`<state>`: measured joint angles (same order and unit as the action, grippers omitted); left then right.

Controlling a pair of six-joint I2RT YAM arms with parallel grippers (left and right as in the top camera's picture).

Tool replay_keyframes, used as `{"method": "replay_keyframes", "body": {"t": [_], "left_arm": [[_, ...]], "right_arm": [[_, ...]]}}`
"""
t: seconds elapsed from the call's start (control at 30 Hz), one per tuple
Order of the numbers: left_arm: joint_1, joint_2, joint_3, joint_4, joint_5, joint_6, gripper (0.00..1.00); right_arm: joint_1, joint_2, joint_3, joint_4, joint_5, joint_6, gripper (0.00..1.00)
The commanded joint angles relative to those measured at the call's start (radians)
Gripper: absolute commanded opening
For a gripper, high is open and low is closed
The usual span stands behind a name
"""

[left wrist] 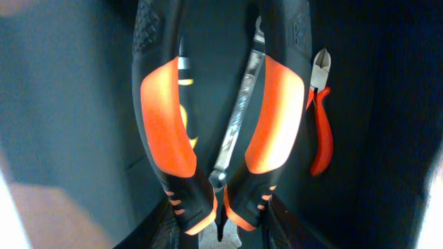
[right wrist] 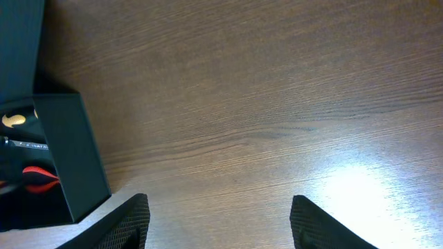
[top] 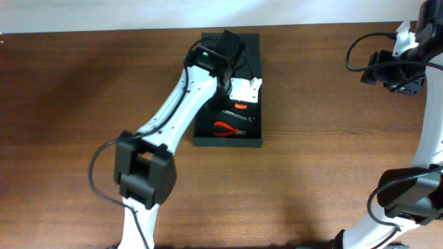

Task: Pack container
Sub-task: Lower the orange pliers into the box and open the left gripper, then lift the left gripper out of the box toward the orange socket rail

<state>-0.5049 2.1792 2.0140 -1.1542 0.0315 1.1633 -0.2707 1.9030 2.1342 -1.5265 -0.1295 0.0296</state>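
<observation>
The robot will next carry the pliers (left wrist: 166,124) back and down onto the small red cutters with its left gripper to let go of the pliers' head end, as the pliers still hang above the container's bottom.
The dark green-black container (top: 228,143) lies open at the table's middle. My left gripper (top: 239,97) reaches down into it and is shut on the head end of large orange-and-black pliers (left wrist: 166,124), as the left wrist view (left wrist: 220,232) shows. A silver wrench (left wrist: 235,117) lies on the container floor between the handles. Small red cutters (left wrist: 320,131) lie beside it and also show in the overhead view (top: 228,128). My right gripper (top: 389,72) is open and empty over bare wood at the far right (right wrist: 218,221).
The container's corner (right wrist: 69,159) shows at the left of the right wrist view, with brown wooden tabletop (right wrist: 263,104) filling the rest. The left arm (top: 173,117) crosses the container's left side. A black cable (top: 356,48) loops near the right arm.
</observation>
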Motion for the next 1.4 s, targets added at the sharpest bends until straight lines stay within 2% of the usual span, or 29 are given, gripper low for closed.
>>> {"method": "replay_keyframes", "body": {"t": [0.0, 0.23, 0.3, 0.37, 0.5, 0.7, 0.83, 0.93, 1.0, 1.03, 1.23, 1.27, 1.3, 1.33, 1.37], "left_arm": [[-0.003, 0.038, -0.002, -0.005, 0.025, -0.011, 0.02], [-0.003, 0.062, -0.004, -0.017, 0.026, -0.029, 0.02], [-0.003, 0.071, -0.004, -0.037, 0.035, -0.03, 0.07], [-0.003, 0.081, -0.004, -0.051, 0.036, -0.073, 0.1], [-0.003, 0.092, -0.004, -0.069, 0.037, -0.131, 0.1], [-0.005, 0.092, -0.004, -0.14, 0.079, -0.131, 0.1], [-0.01, 0.093, -0.004, -0.166, 0.095, -0.13, 0.14], [-0.014, 0.093, -0.004, -0.165, 0.096, -0.13, 0.22], [-0.015, 0.093, -0.004, -0.165, 0.095, -0.13, 0.43], [-0.015, 0.093, -0.003, -0.166, 0.092, -0.131, 0.47], [-0.015, 0.093, 0.064, -0.211, 0.085, -0.161, 0.5], [-0.015, 0.093, 0.089, -0.227, 0.081, -0.17, 0.54], [-0.015, 0.093, 0.112, -0.243, 0.08, -0.173, 0.63], [-0.014, 0.093, 0.141, -0.266, 0.081, -0.174, 0.84], [-0.014, 0.093, 0.173, -0.29, 0.08, -0.182, 0.99]], "right_arm": [[0.002, 0.003, 0.0, -0.004, 0.005, 0.006, 0.64], [0.002, 0.003, 0.0, -0.003, 0.005, 0.006, 0.64], [0.002, 0.003, 0.0, -0.003, 0.005, 0.006, 0.64], [0.002, 0.003, 0.0, -0.003, 0.005, 0.006, 0.64], [0.002, 0.003, 0.0, -0.003, 0.005, 0.005, 0.64], [0.002, 0.003, 0.0, -0.003, 0.005, 0.005, 0.64], [0.002, 0.003, 0.0, -0.003, 0.006, 0.005, 0.64], [0.002, 0.003, 0.0, -0.003, 0.005, 0.005, 0.64], [0.002, 0.003, 0.0, -0.003, 0.005, 0.006, 0.64], [0.002, 0.003, 0.0, -0.003, 0.005, 0.006, 0.64], [0.002, 0.003, 0.0, -0.004, 0.005, 0.006, 0.64], [0.002, 0.003, 0.0, -0.004, 0.005, 0.006, 0.65], [0.002, 0.003, 0.0, -0.004, 0.005, 0.006, 0.64], [0.002, 0.003, 0.0, -0.004, 0.005, 0.006, 0.64], [0.002, 0.003, 0.0, -0.004, 0.005, 0.006, 0.64]]}}
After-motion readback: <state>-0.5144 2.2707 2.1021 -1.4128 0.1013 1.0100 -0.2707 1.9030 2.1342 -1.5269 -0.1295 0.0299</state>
